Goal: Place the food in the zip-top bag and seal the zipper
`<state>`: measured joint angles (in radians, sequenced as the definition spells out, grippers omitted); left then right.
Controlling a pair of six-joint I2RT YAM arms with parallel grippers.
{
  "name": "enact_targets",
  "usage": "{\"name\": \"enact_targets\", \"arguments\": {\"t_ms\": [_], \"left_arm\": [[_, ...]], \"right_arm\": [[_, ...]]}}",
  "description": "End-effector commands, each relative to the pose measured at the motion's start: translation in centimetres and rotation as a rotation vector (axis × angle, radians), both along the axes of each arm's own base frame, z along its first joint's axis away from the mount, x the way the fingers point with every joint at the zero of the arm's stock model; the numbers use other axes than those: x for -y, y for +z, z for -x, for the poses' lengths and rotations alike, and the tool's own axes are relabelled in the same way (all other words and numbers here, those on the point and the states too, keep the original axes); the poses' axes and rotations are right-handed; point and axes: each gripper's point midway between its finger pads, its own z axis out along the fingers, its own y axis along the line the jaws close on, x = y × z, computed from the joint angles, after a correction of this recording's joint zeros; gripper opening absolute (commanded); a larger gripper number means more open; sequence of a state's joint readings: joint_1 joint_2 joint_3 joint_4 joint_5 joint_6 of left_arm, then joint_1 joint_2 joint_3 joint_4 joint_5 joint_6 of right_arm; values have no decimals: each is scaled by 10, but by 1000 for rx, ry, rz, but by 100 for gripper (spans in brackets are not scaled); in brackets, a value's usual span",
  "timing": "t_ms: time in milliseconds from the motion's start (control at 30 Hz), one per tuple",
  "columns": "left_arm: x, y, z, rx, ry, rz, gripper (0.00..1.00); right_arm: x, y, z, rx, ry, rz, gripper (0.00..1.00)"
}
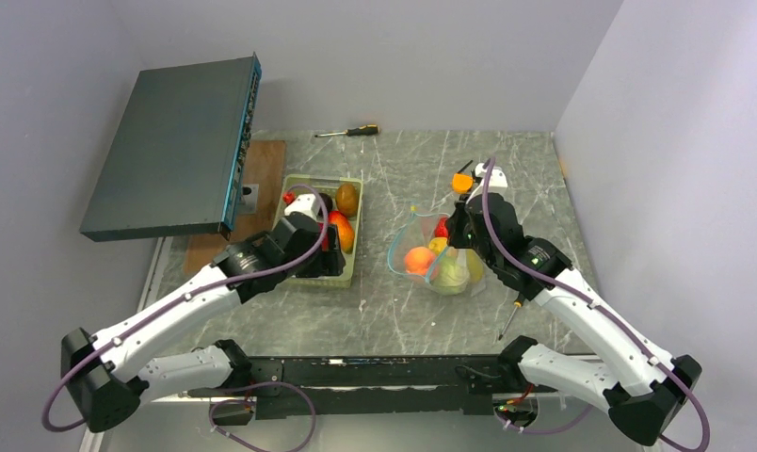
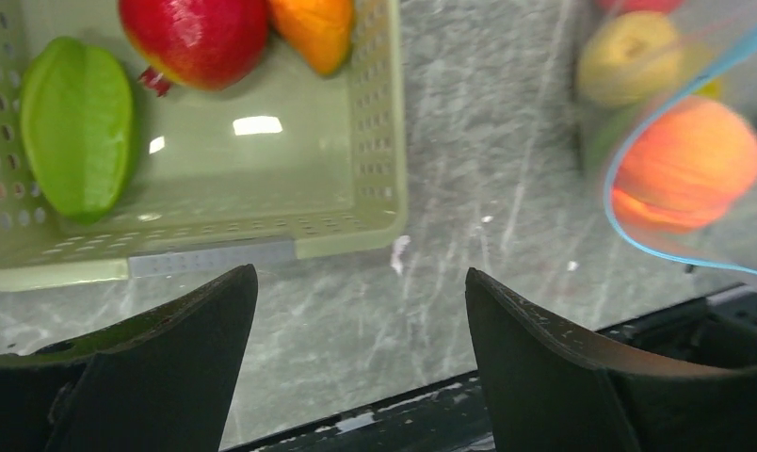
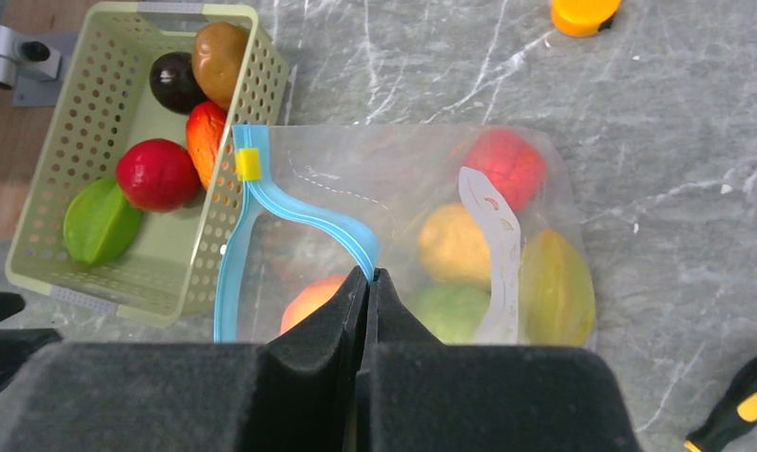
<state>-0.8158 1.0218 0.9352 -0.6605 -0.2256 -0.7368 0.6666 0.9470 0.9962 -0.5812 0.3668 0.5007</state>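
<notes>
The red pomegranate [image 2: 201, 38] lies farther inside, beyond my open fingers, so I will move my left gripper outward past the tray's near edge and down onto it next.
The clear zip-top bag [image 3: 412, 179] lies right of centre [image 1: 441, 262]. My right gripper [image 3: 370, 271] is shut on its teal-blue zipper [image 3: 290, 209] and lifts that edge, so the mouth gapes toward the tray. Inside the bag lies food: an orange peach [image 3: 304, 301], a red fruit [image 3: 507, 165], and yellow [image 3: 455, 245] and green [image 3: 450, 311] pieces. More food sits in the pale green tray [image 1: 357, 226]: a green starfruit [image 2: 78, 127], a red pomegranate [image 2: 201, 38] and others. My left gripper [image 2: 361, 273] hangs open and empty over the table at the tray's near edge.
A dark flat box [image 1: 172, 146] leans at the back left over a wooden board [image 1: 266, 160]. One screwdriver [image 1: 348, 132] lies at the back wall. Another [image 1: 509, 318] lies by my right arm. A small orange tool [image 1: 463, 181] sits behind the bag.
</notes>
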Motion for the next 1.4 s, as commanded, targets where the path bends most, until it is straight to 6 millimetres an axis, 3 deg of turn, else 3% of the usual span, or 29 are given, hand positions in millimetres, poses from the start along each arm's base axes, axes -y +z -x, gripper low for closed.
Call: {"name": "enact_targets", "arguments": {"t_ms": [0, 367, 733, 1067, 1200, 1367], "left_arm": [[-19, -17, -16, -3, 51, -144, 86], [-56, -44, -74, -18, 134, -423, 88], [-49, -75, -130, -58, 34, -451, 88], [-41, -112, -149, -137, -69, -470, 89], [-45, -127, -147, -189, -67, -488, 79], [-46, -126, -141, -203, -62, -480, 52]], "right_arm": [[-11, 15, -5, 63, 40, -48, 0], [-12, 11, -2, 68, 65, -49, 0], [-15, 10, -1, 69, 85, -58, 0], [-15, 10, 2, 76, 97, -59, 0], [-16, 10, 2, 77, 105, -58, 0], [-18, 12, 2, 78, 113, -64, 0]]}}
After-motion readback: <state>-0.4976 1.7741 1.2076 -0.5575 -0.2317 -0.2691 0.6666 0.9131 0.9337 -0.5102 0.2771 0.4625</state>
